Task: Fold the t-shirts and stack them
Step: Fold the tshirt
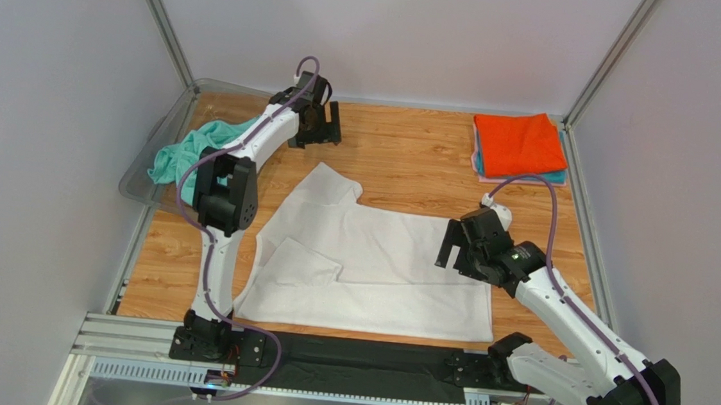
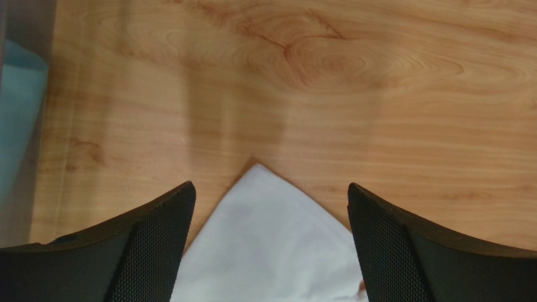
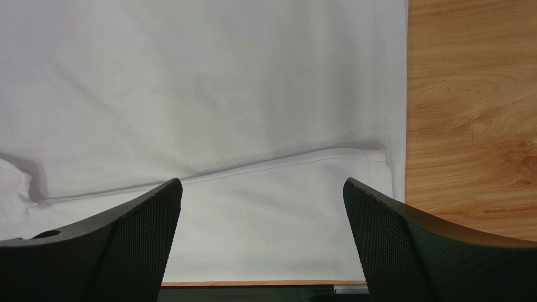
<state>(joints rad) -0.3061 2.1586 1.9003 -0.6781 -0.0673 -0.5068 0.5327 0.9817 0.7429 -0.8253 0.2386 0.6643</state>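
The shirt's far corner (image 1: pixel 323 169) (image 2: pixel 256 176) lies below, between the open fingers of my left gripper, so next I will move that gripper gently down and slightly back to close on it.
The large white t-shirt (image 1: pixel 379 262) lies spread on the wooden table, with one sleeve folded in at its left. My left gripper (image 1: pixel 322 124) is open and empty at the back, over bare wood just beyond the shirt's far corner (image 2: pixel 271 245). In the left wrist view the gripper (image 2: pixel 270 187) frames that corner. My right gripper (image 1: pixel 450 243) is open and empty above the shirt's right side. In the right wrist view the gripper (image 3: pixel 261 182) looks down on the white cloth (image 3: pixel 220 94) and its folded hem. The mint-green tee (image 1: pixel 190 146) lies crumpled in the tray. A folded orange tee (image 1: pixel 519 143) tops a stack, with a teal one (image 1: pixel 552 179) under it.
The clear plastic tray (image 1: pixel 139 183) sits at the left edge of the table, partly over it. The stack stands at the back right corner. Grey walls close the table on three sides. A black strip and metal rail (image 1: pixel 361 367) run along the near edge.
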